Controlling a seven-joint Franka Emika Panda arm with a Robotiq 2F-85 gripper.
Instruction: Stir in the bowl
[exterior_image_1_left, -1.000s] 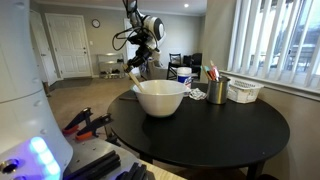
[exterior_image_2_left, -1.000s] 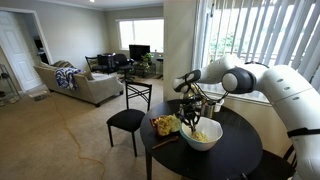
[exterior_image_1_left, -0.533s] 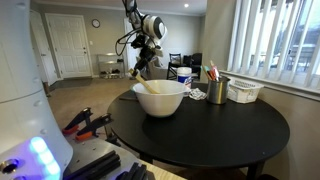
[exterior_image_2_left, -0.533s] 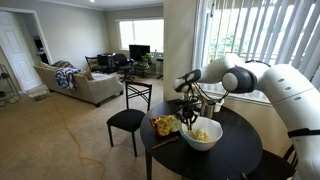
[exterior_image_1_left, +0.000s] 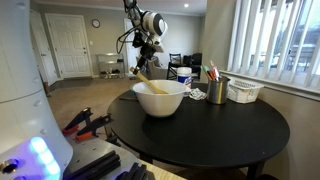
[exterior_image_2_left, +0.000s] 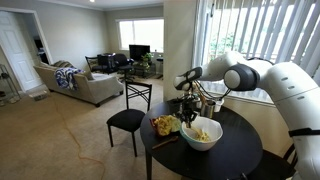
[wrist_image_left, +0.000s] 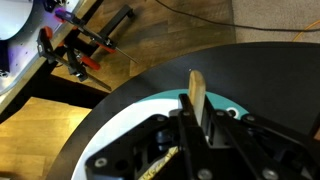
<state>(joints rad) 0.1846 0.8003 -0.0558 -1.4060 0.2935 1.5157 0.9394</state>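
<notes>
I should next keep my gripper above the white bowl (exterior_image_1_left: 160, 97) (wrist_image_left: 115, 128) and open its fingers to release the spoon, whose lower end is in the bowl below.
The large white bowl (exterior_image_1_left: 160, 97) stands on the round black table (exterior_image_1_left: 200, 135); it also shows in an exterior view (exterior_image_2_left: 202, 134) with yellowish contents. My gripper (exterior_image_1_left: 143, 60) hangs above the bowl's far rim, also seen in an exterior view (exterior_image_2_left: 188, 104). It is shut on a wooden spoon (exterior_image_1_left: 146, 82) whose lower end reaches into the bowl. In the wrist view the jaws (wrist_image_left: 195, 115) clamp the spoon's pale handle (wrist_image_left: 195, 88), and the bowl's white rim (wrist_image_left: 105, 135) lies below.
A metallic cup of kitchen utensils (exterior_image_1_left: 217, 89) and a low white slatted basket (exterior_image_1_left: 245, 91) stand behind the bowl. A yellow item (exterior_image_2_left: 163, 125) lies on the table beside the bowl. Red-handled clamps (exterior_image_1_left: 85, 123) lie off the table's edge. A black chair (exterior_image_2_left: 128, 117) stands nearby.
My gripper has lowered slightly and shifted along the bowl's far rim, carrying the spoon with it; the spoon's angle in the bowl has changed.
</notes>
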